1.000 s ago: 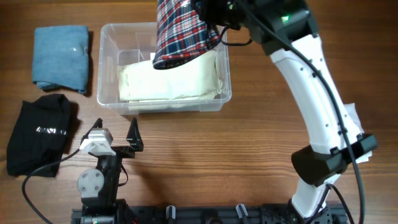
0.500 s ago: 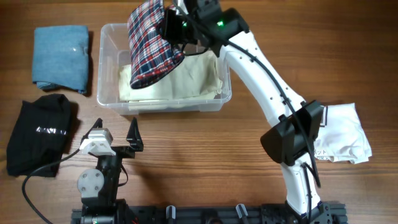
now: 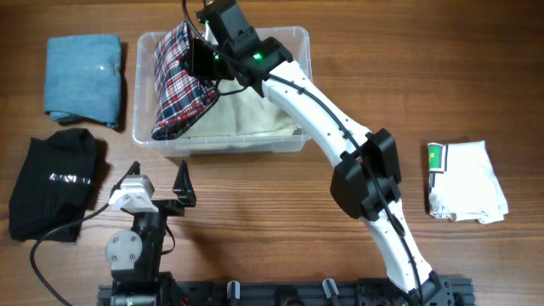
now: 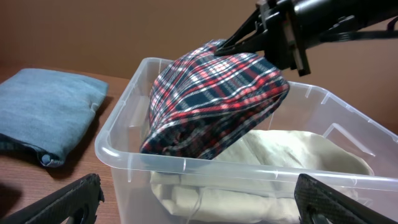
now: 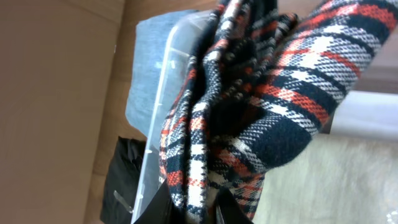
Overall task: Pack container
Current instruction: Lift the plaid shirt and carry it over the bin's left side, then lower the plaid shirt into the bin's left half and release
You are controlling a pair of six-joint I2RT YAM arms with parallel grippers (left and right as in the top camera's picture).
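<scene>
The navy plaid garment still hangs above the cream cloth (image 3: 255, 117). My right gripper must next lower it into the container's half by the blue garment and release it.
The clear plastic container (image 3: 302, 51) stands at the table's back centre with a folded cream cloth (image 3: 255, 117) in it. My right gripper (image 3: 206, 59) is shut on a red, white and navy plaid garment (image 3: 174, 81) and holds it over the container's left half. The plaid garment (image 4: 214, 93) hangs above the cream cloth (image 4: 298, 158) in the left wrist view, and fills the right wrist view (image 5: 261, 106). My left gripper (image 3: 161, 183) is open and empty, just in front of the container (image 4: 124, 155).
A folded blue garment (image 3: 82, 76) lies at the back left. A black garment (image 3: 53, 183) lies at the front left. A folded white garment with a label (image 3: 463, 180) lies at the right.
My right arm has swung left and down with the plaid garment, from above the container's right side to over its left half. The left arm has not moved.
</scene>
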